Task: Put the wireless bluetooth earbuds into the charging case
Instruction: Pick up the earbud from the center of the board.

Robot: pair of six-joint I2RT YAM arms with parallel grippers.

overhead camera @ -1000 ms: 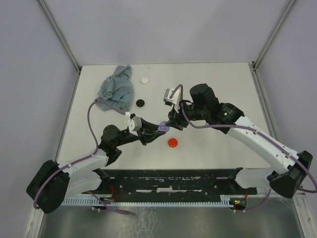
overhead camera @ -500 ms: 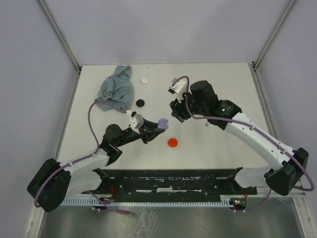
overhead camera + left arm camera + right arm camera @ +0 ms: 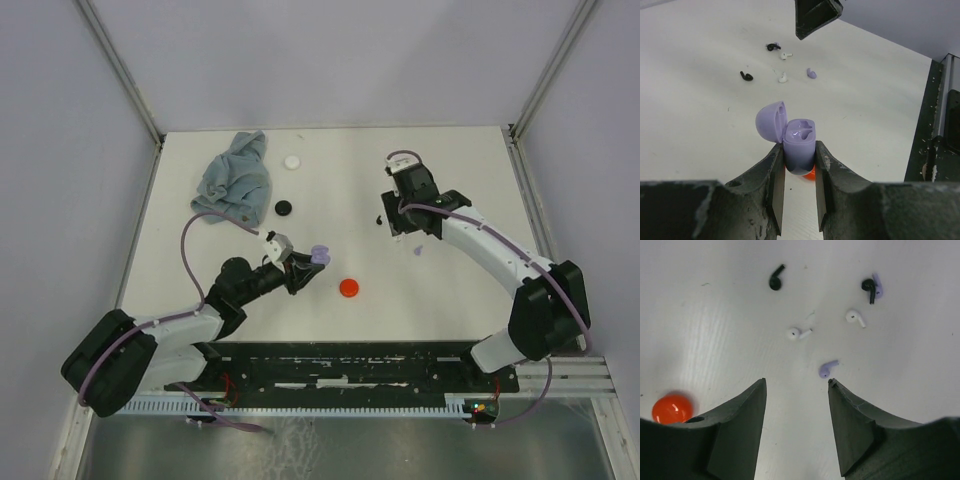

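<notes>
The lavender earbud's rounded head is below my right gripper and to its right in the wrist view, so my right gripper will lower and shift onto it next.
My left gripper is shut on the lavender charging case, held off the table with its lid flipped open and both wells bare; from above the case sits at the gripper tip. Several earbuds lie loose on the table: a lavender one, a white one, another white one, a black one, and a black and lavender pair touching. My right gripper hovers open just short of the lavender earbud, nothing between its fingers.
An orange disc lies between the arms, left of the right gripper. A black disc, a white disc and a crumpled blue-grey cloth sit at the back left. Walls enclose the white table.
My right gripper has pulled away from the case, swung to the right and back over the loose earbuds, and opened wider. The left gripper still grips the case, shifted slightly.
</notes>
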